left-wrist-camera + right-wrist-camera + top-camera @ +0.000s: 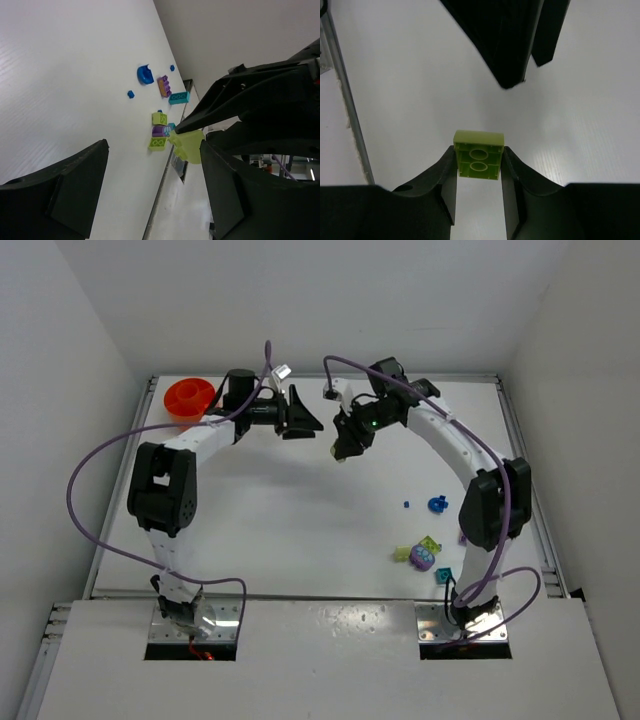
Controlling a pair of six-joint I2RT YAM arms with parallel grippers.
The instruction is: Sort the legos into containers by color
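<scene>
My left gripper is to go toward the right gripper next, to get the held lime green lego [188, 145] between its fingers, as the lego is just beyond one open finger.
My right gripper [478, 159] is shut on a lime green lego brick [478, 138], held in the air above the table with its hollow underside towards the camera. In the top view, the right gripper [340, 450] hangs close beside my left gripper [305, 416], tips almost facing. The left gripper [150, 185] is open and holds nothing. The held lime brick [189, 144] shows just beyond its right finger, pinched by the right arm's black fingers [235, 95]. The orange bowl [190, 397] sits at the table's far left corner.
Loose legos lie on the right side of the table: a blue piece [437, 504], a tiny blue bit [407, 504], lime bricks [403, 553], a purple one [422, 560] and a teal one [442, 575]. A metal rail [347, 100] edges the table.
</scene>
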